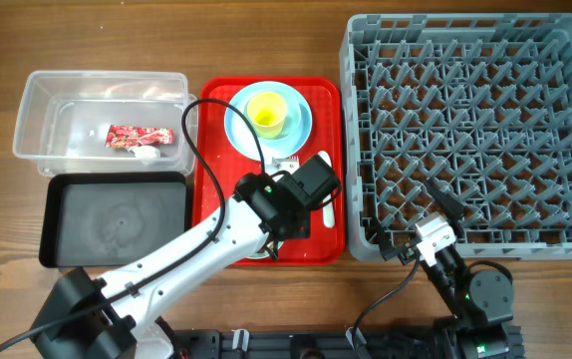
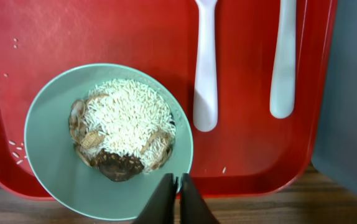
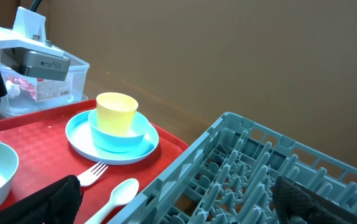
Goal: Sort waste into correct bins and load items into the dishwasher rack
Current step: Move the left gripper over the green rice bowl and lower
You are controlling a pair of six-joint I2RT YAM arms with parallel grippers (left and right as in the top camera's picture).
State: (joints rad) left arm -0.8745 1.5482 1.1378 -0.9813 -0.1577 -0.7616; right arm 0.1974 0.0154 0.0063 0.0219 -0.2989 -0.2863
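Note:
The left gripper will move outward and to the left in the overhead view, over the green rice bowl (image 2: 54, 155), and lower its shut fingers into it to push it outward, because the bowl overlaps the front edge of the tray (image 2: 110, 37).
A mint green bowl (image 2: 54, 155) holding rice-like food scraps (image 2: 125, 118) sits on the red tray (image 2: 104, 31). My left gripper (image 2: 178, 186) is shut and empty above the bowl's near rim. The white fork (image 3: 91, 173) and spoon (image 3: 121, 191) lie beside it. The yellow cup (image 1: 268, 113) stands in a blue dish on the light blue plate (image 1: 301, 125). The red wrapper (image 1: 127, 136) and white tissue (image 1: 146, 153) lie in the clear tub (image 1: 37, 110). My right gripper (image 3: 178, 199) is open and empty over the near-left corner of the grey rack (image 1: 465, 130).
The black tray (image 1: 117, 219) sits in front of the clear tub, left of the red tray (image 1: 216, 150). My left arm (image 1: 276, 204) hides the bowl from overhead. A few rice grains lie loose on the red tray. Bare wood borders the tray's front edge.

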